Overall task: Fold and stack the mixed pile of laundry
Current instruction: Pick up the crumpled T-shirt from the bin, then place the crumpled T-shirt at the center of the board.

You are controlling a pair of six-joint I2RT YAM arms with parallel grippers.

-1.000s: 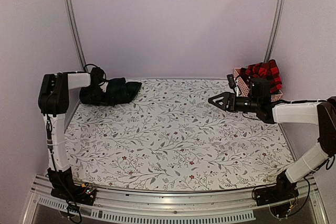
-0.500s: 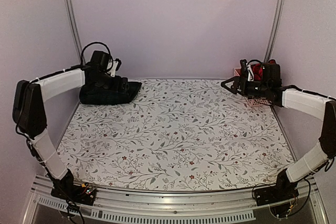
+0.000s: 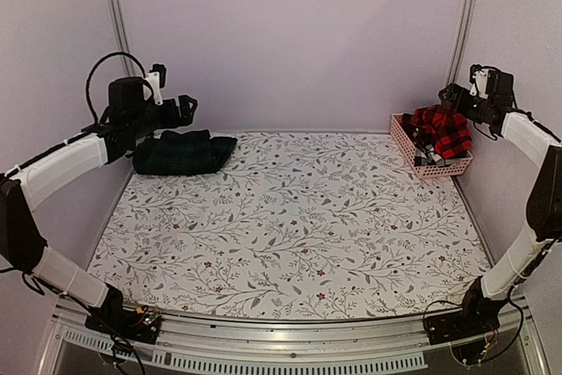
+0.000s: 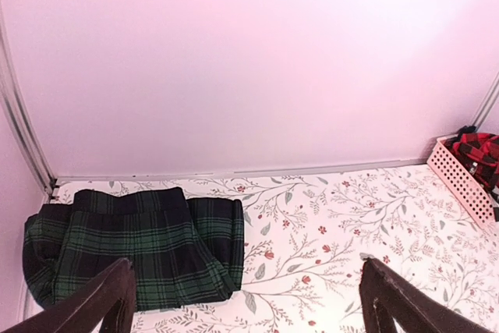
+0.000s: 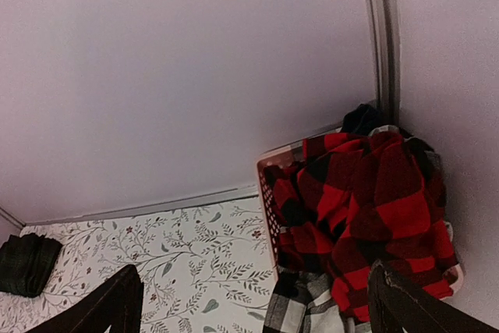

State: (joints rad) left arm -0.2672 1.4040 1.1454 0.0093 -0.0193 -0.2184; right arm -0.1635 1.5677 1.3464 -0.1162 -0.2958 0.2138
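The flannel shirt lies uppermost over the other garments, so my right gripper will lower open toward the pink basket (image 3: 404, 142), onto the raised fold of that shirt.
A folded dark green tartan piece (image 3: 182, 153) lies at the table's back left corner; it also shows in the left wrist view (image 4: 132, 243). My left gripper (image 3: 186, 109) hovers above it, open and empty (image 4: 249, 313). A red-and-black checked flannel shirt (image 3: 442, 129) lies heaped in the pink basket (image 3: 404, 142) at the back right, with a black-and-white checked piece (image 5: 304, 309) and a dark garment (image 5: 362, 118). My right gripper (image 3: 448, 97) is raised above the basket, open and empty (image 5: 257, 313), over the flannel shirt (image 5: 366, 208).
The white leaf-patterned table cloth (image 3: 290, 217) covers the table. Metal frame posts stand at the back left (image 3: 118, 32) and back right (image 3: 464, 24). The pink basket's rim (image 5: 269, 193) sits against the right wall.
Both arms rose. The left gripper lifted off the tartan piece and now hovers above it. The right gripper moved from over the table back and up above the basket.
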